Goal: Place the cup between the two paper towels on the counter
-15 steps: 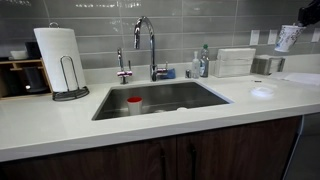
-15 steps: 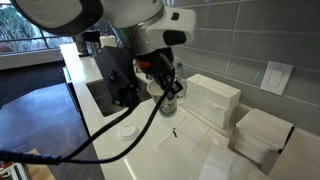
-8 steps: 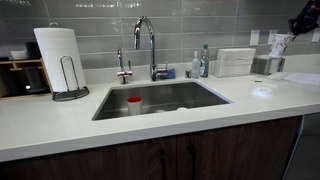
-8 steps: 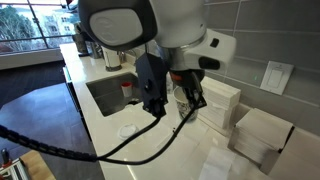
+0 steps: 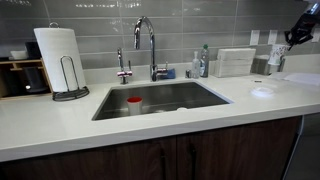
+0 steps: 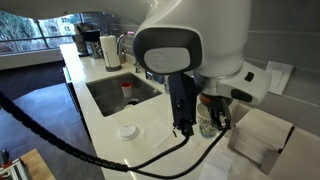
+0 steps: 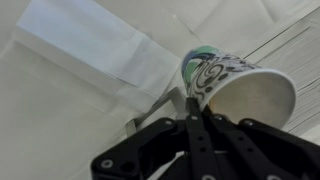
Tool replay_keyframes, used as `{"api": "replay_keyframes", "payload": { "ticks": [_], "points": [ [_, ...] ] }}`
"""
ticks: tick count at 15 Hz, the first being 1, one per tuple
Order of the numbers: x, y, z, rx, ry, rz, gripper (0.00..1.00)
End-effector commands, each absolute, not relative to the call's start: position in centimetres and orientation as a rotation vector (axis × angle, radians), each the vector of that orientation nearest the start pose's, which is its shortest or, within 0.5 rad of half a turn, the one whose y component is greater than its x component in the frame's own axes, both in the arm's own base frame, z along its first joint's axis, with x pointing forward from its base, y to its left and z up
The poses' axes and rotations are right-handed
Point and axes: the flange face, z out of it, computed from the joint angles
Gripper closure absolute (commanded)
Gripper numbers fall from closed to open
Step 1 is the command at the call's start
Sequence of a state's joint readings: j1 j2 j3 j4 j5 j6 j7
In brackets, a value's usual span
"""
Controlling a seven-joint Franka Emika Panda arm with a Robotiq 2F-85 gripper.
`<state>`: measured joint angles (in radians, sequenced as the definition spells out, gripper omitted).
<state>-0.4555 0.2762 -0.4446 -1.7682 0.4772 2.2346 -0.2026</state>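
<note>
The cup (image 5: 274,62) still hangs tilted above the white counter, so I should lower my gripper toward the gap between the paper towel stacks and release it there.
The pale cup (image 7: 236,88) with a blue-green pattern is held by its rim in my gripper (image 7: 190,102), which is shut on it. In both exterior views the cup (image 5: 274,62) (image 6: 207,122) hangs tilted just above the white counter (image 5: 150,125) at its far end. In the wrist view it is over the gap between a folded paper towel stack (image 7: 95,48) and a second stack (image 7: 300,45). One stack (image 6: 262,138) shows beside the arm; the arm mostly hides the other. The gripper (image 6: 214,118) is low by the stacks.
The steel sink (image 5: 160,98) holds a red-topped white container (image 5: 134,104). A faucet (image 5: 150,45), soap bottles (image 5: 200,63) and a paper towel roll on a stand (image 5: 60,62) line the back. A round lid (image 6: 127,130) lies on the counter.
The arm has carried the cup away from the sink toward the paper towel stacks and lowered it close to the counter.
</note>
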Motion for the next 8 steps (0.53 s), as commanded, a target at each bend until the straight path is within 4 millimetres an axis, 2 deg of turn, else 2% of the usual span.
{"api": "replay_keyframes", "payload": {
  "ticks": [1, 8],
  "points": [
    [45.1, -50.2, 42.3, -2.65, 1.37, -0.439, 0.99],
    [48.5, -50.5, 39.1, -2.614, 1.46, -0.34, 0.99]
  ]
}}
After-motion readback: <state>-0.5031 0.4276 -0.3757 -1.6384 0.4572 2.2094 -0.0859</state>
